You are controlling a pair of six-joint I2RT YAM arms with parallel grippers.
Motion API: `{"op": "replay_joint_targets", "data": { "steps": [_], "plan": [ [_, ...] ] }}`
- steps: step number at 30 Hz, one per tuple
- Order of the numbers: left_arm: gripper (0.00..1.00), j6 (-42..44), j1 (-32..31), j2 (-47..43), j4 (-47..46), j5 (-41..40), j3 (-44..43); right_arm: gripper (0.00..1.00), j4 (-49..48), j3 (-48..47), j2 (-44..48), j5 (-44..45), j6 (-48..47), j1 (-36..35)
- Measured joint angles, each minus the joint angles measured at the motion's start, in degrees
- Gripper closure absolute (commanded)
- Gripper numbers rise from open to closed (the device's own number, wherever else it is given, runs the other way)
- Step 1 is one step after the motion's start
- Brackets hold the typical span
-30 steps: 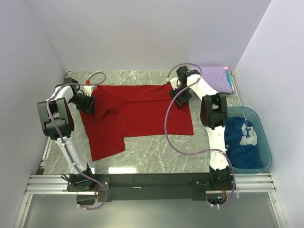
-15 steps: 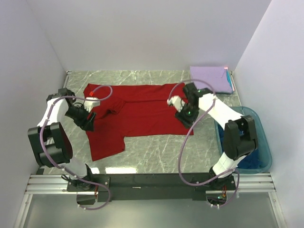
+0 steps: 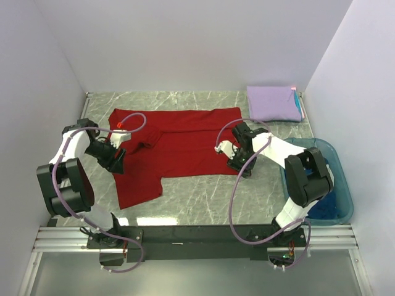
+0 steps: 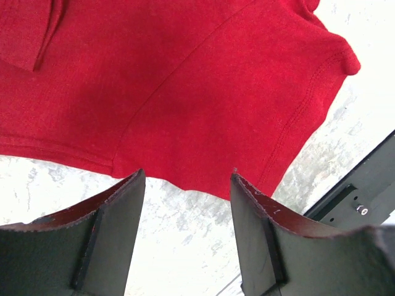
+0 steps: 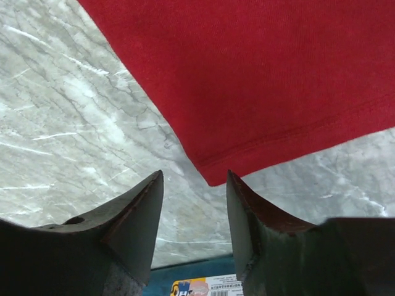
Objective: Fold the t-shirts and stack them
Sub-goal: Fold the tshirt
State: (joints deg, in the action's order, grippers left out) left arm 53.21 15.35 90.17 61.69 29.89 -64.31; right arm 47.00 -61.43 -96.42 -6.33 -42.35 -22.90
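I should next lower my left gripper onto the red t-shirt's shoulder edge [image 4: 188, 187] just ahead of its open fingers, because that edge lies flat on the marble between my fingers.
The red t-shirt [image 3: 179, 145] lies spread on the marble table, one sleeve reaching toward the near left. My left gripper [image 3: 115, 162] is open and empty just above the shirt's left edge; the left wrist view shows the red cloth [image 4: 185, 86] beyond my left gripper [image 4: 186, 184]. My right gripper [image 3: 242, 168] is open and empty at the shirt's near right corner, which shows in the right wrist view [image 5: 265, 74] just ahead of my right gripper [image 5: 194, 180]. The lavender t-shirt [image 3: 273, 103] lies folded at the far right. The dark blue t-shirt [image 3: 326, 206] lies in the tub.
The translucent teal tub [image 3: 342, 179] stands at the right edge of the table, and its rim shows in the right wrist view [image 5: 179, 271]. White walls close in the left, back and right. A black rail [image 3: 197, 237] runs along the near edge.
My right gripper has swung from about halfway along the shirt's right edge to its near right corner. My left gripper has shifted a little nearer along the left edge.
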Motion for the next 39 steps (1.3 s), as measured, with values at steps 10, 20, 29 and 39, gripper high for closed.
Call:
{"op": "replay_joint_targets", "data": {
  "steps": [10, 20, 29, 39],
  "plan": [
    [0.37, -0.42, 0.0, -0.15, -0.07, 0.15, 0.2, 0.57, -4.0, 3.06, -1.46, 2.29, -1.42, -0.22],
    [0.41, 4.15, 0.0, -3.82, -0.44, -4.5, 4.59, 0.88, -6.21, 3.39, -1.49, 5.46, -2.99, -0.39],
    [0.51, 9.6, -0.07, -4.22, -2.78, -7.3, 7.19, 1.0, -5.16, 2.27, -2.29, 5.88, -3.1, -0.39],
    [0.45, 13.6, -2.45, -4.2, -7.21, -10.34, 11.43, 1.0, -1.77, -1.31, -4.74, 5.01, -2.45, -0.37]
  ]
}}
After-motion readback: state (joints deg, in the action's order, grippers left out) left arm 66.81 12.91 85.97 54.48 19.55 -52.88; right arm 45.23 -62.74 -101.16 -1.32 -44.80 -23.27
